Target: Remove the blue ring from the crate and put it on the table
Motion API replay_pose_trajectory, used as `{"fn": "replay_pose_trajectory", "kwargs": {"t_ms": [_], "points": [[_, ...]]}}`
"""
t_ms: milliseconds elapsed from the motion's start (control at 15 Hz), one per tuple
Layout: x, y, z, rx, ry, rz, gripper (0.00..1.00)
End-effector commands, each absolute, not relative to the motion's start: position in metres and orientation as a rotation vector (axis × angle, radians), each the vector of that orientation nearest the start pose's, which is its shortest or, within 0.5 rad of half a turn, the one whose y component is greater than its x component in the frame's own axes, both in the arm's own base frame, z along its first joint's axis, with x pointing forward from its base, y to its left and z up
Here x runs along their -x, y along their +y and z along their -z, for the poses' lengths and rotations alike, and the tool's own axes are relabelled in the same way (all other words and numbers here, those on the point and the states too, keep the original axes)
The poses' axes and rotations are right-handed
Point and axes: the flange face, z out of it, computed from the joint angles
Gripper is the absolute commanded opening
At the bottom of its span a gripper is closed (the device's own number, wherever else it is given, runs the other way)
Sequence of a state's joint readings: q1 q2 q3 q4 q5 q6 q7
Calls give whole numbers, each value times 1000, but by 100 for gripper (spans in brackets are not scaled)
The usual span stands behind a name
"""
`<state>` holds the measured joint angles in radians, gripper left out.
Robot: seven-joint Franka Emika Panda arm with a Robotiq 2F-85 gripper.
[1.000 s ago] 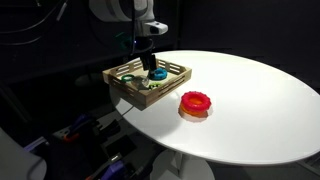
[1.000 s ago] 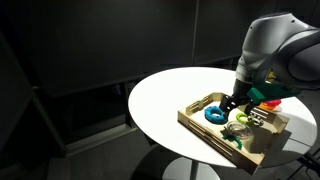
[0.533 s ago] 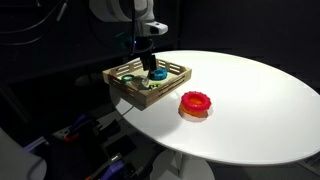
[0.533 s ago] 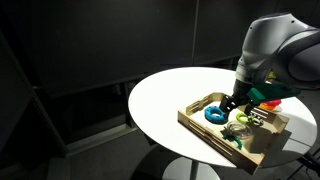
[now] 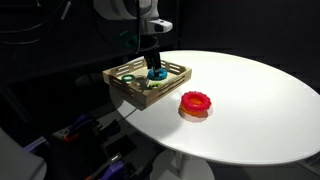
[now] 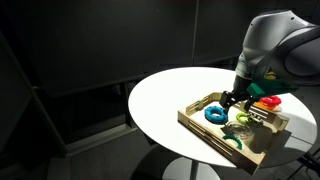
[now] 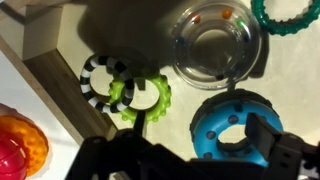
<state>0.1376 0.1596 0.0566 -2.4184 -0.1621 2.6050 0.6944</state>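
Note:
Next, the gripper lowers its open fingers astride the rim of the blue ring on the lime green ring's side (image 5: 155, 78) (image 7: 206, 127).
The blue ring (image 7: 225, 125) lies flat in the light wooden crate (image 5: 128, 84), which stands on the round white table (image 5: 250, 100). The ring and crate also show in an exterior view, ring (image 6: 213, 115) and crate (image 6: 205, 128). My gripper (image 5: 152, 64) hangs straight down over the ring, and in another exterior view (image 6: 230, 100) it sits just beside it. In the wrist view the gripper (image 7: 198, 150) is open. One dark fingertip (image 7: 265, 138) sits at the ring's hole; the other is at the edge of the lime green ring.
The crate also holds a lime green ring (image 7: 140, 98), a black-and-white striped ring (image 7: 97, 85), a clear ring (image 7: 217, 42) and a dark green ring (image 7: 290, 12). A red ring (image 5: 195, 103) lies on top of an orange one on the table outside the crate.
The arm has shifted slightly over the crate. The blue ring lies where it was.

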Motion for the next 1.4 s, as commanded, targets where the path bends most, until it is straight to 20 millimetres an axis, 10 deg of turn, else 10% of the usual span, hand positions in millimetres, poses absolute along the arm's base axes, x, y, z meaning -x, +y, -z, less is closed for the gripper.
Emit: {"fn": "replay_pose_trajectory", "kwargs": {"t_ms": [0, 1333], "points": [[-500, 91, -253, 3146, 616, 131, 100], [-528, 106, -231, 3179, 633, 204, 100]]}}
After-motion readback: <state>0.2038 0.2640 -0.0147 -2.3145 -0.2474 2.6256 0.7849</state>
